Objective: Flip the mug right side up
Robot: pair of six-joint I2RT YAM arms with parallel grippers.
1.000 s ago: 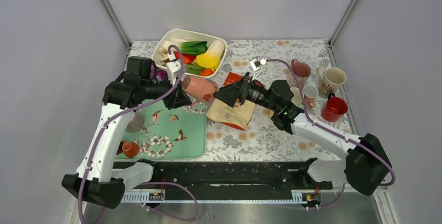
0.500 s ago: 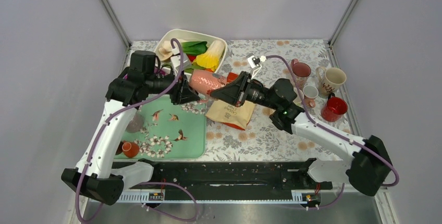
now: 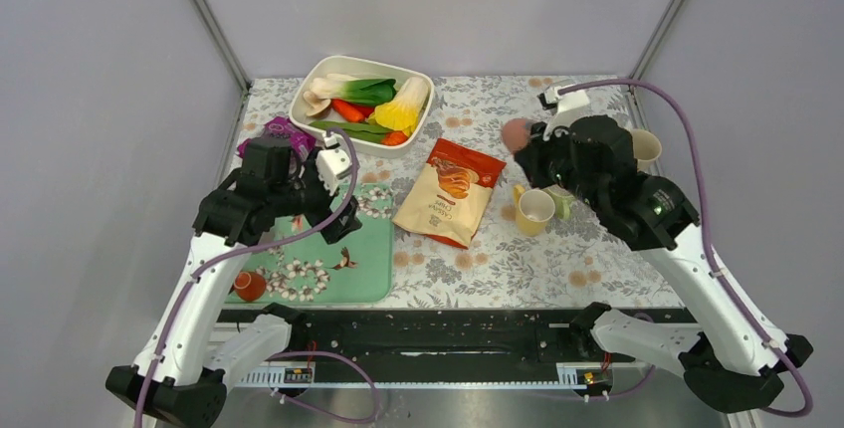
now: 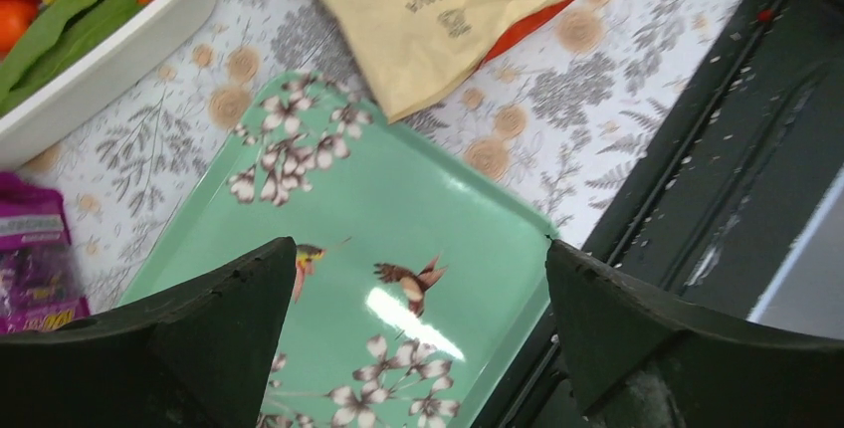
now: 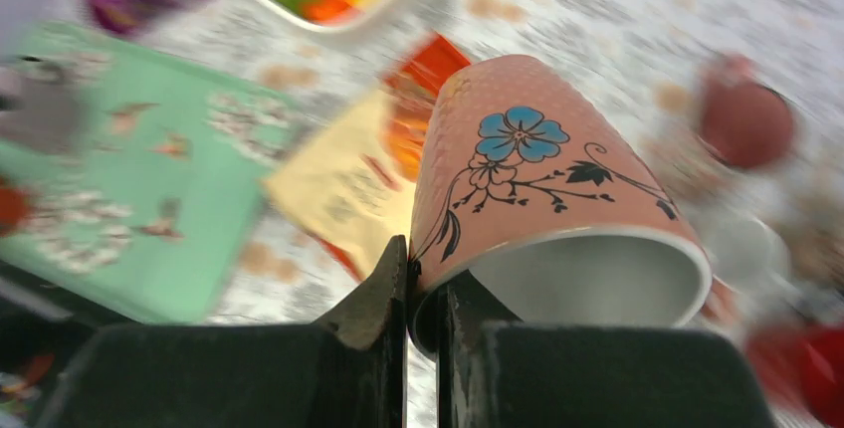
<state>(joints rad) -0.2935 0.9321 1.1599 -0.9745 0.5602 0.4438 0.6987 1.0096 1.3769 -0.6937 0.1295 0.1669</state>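
My right gripper will move back, to the right in the top view and down to release the pink mug, because the tabletop beside the yellow mug is bare.
The mug point(image 5: 537, 179) is pink with a blue flower and a white inside. My right gripper point(image 5: 423, 279) is shut on its rim, one finger inside and one outside, and its mouth faces the wrist camera. From above, the mug point(image 3: 516, 134) shows as a pink blob in the air at the tip of the right gripper point(image 3: 527, 144), over the right half of the table. My left gripper point(image 4: 418, 249) stands open and empty over the green tray point(image 4: 398, 209); in the top view the left gripper point(image 3: 333, 217) hangs above the tray's far right corner.
A chips bag point(image 3: 450, 189) lies mid-table. A white dish of vegetables point(image 3: 363, 100) sits at the back, with a purple packet point(image 3: 284, 132) beside it. A yellow mug point(image 3: 534, 211) and a cream mug point(image 3: 645, 146) stand under and beside the right arm. A small orange cup point(image 3: 249, 285) lies on the tray.
The mug passed from the left gripper to the right one. My left gripper opened and drew back over the tray. My right arm swung right and up with the mug.
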